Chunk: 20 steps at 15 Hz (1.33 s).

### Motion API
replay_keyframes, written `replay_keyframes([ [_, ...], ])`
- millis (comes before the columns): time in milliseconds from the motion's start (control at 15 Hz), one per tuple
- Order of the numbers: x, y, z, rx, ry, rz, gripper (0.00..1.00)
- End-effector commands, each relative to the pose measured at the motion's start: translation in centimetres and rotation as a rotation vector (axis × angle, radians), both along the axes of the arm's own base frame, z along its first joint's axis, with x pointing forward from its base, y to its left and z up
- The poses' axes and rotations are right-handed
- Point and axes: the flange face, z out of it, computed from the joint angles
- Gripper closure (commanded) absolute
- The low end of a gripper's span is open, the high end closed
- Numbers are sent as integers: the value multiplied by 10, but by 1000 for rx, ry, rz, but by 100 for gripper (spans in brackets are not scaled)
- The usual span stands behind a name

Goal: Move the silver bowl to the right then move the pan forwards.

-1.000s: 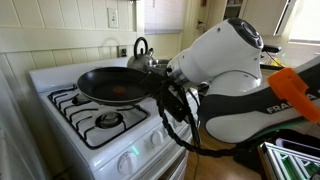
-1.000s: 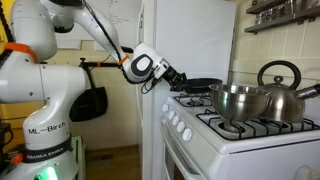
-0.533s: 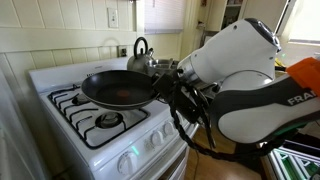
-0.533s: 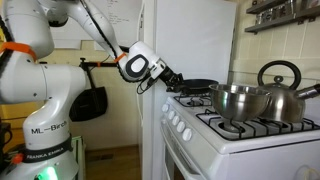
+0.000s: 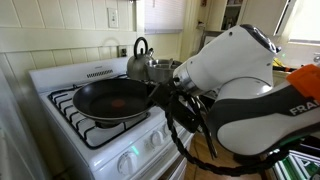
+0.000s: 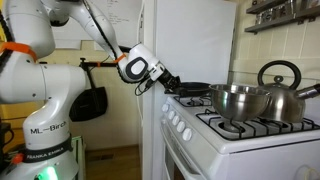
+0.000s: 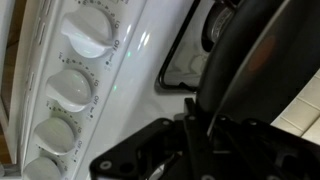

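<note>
The pan [image 5: 112, 100] needs to go onto the front burner, so my gripper should lower slightly first and then push it farther from the silver bowl.
The black pan [image 5: 112, 100], with a small red dot inside, sits over the stove's front burner, its dark handle pointing at my arm. My gripper [image 5: 167, 93] is shut on that handle at the stove's front corner. In the other exterior view the gripper [image 6: 168, 81] holds the pan [image 6: 200, 86] at the stove's far side. The silver bowl [image 5: 163, 70] stands on a front burner beside the kettle; in an exterior view the bowl [image 6: 244, 100] is large and near the camera. In the wrist view the pan [image 7: 255, 55] fills the right side, with my gripper [image 7: 195, 140] dark around its handle.
A domed steel kettle [image 5: 139, 57] with a black handle stands at the back, also seen behind the bowl [image 6: 281, 88]. White control knobs [image 7: 88, 30] line the stove front. Black burner grates [image 5: 105, 123] cover the white stove top [image 5: 60, 72]. A wall rises behind the stove.
The pan has moved only slightly with my gripper, a little lower and sideways, still over the front burner. The bowl and kettle have not moved.
</note>
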Motion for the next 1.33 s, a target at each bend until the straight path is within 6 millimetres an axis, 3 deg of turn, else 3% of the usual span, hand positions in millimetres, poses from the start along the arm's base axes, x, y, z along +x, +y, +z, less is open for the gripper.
replay_keyframes([
  [0,13,2,1,21,-43,-10,98],
  [800,53,23,-14,1,-69,1,98],
  [1267,65,21,-21,-11,-55,-5,98],
])
